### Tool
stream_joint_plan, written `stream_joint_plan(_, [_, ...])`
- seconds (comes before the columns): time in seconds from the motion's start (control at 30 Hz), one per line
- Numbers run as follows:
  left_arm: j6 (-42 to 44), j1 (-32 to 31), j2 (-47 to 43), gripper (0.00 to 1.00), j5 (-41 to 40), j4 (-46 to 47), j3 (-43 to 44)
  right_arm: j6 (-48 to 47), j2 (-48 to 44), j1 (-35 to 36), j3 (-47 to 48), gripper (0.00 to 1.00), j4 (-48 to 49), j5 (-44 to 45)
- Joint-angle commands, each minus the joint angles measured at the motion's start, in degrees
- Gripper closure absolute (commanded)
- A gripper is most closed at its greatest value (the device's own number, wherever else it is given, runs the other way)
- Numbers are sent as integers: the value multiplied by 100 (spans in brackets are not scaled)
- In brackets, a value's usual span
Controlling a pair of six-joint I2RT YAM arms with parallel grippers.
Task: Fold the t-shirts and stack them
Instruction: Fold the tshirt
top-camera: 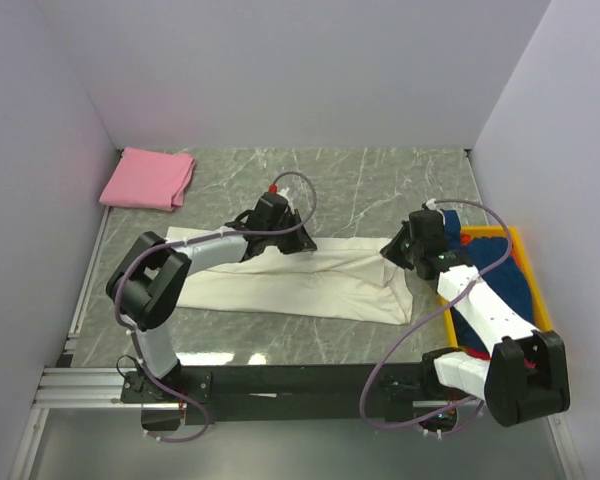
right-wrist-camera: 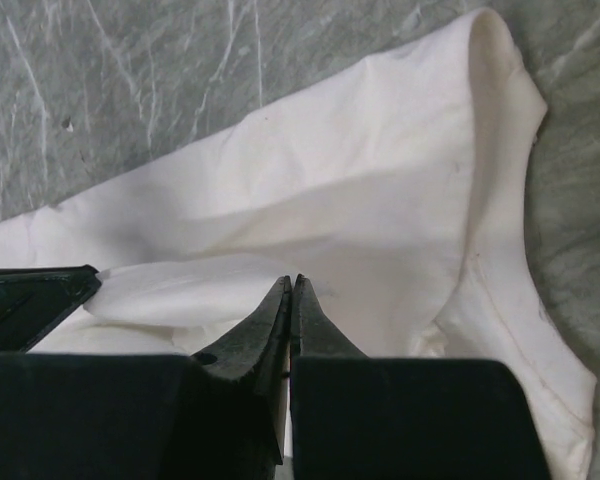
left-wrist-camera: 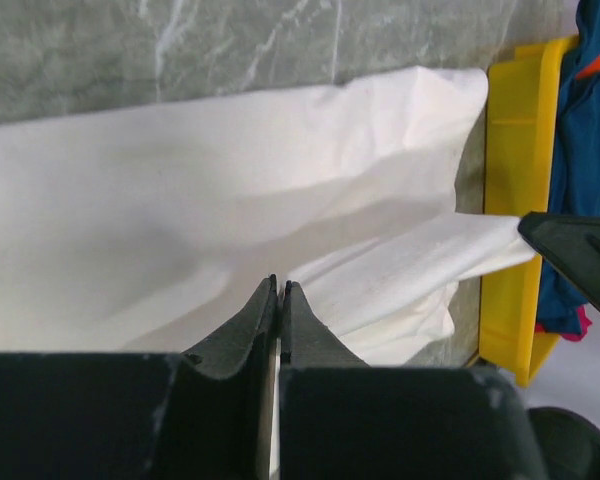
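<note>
My left gripper moves back and down over the middle of the shirt next, so the lifted far edge lies folded across it.
A cream-white t-shirt (top-camera: 290, 280) lies spread across the middle of the table. My left gripper (top-camera: 298, 240) is shut on the loose edge of its upper layer, lifting a fold; the wrist view shows the jaws (left-wrist-camera: 280, 290) pinched together with cloth between them. My right gripper (top-camera: 395, 250) is shut on the same fold, and the shirt's right far corner (right-wrist-camera: 292, 285) lies free. The shirt fills both wrist views (left-wrist-camera: 180, 200) (right-wrist-camera: 360, 200). A folded pink t-shirt (top-camera: 148, 178) lies at the far left. Dark blue and magenta shirts (top-camera: 500, 285) are in the bin.
A yellow plastic bin (top-camera: 532, 275) stands at the right edge of the table; it also shows in the left wrist view (left-wrist-camera: 510, 200). White walls close in the back and both sides.
</note>
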Motion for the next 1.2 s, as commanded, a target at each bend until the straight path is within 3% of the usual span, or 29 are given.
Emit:
stream_joint_plan(0.0, [-79, -108, -453, 99, 110, 356, -198, -11, -369, 40, -210, 100, -130, 31])
stream_joint_plan(0.43, [-211, -504, -1156, 99, -171, 523, -1182, 331, -1214, 470, -1150, 100, -86, 110])
stream_joint_plan(0.67, [-176, -583, -1315, 99, -251, 594, -1560, 648, -1320, 1059, -1502, 97, 63, 356])
stream_joint_plan(0.77, [-80, -636, -1315, 99, -268, 568, -1648, 771, -1398, 1279, -1634, 87, 46, 531])
stream_joint_plan(0.83, [-62, -662, -1298, 94, -338, 567, -1718, 833, -1477, 1358, -1739, 71, -15, 584])
stream_joint_plan(0.93, [-62, -662, -1306, 90, -417, 576, -1815, 859, -1706, 1367, -1889, 60, -121, 620])
stream_joint_plan(1.17, [-79, -662, -1324, 84, -637, 480, -1877, 894, -2049, 1385, -1934, 59, -306, 655])
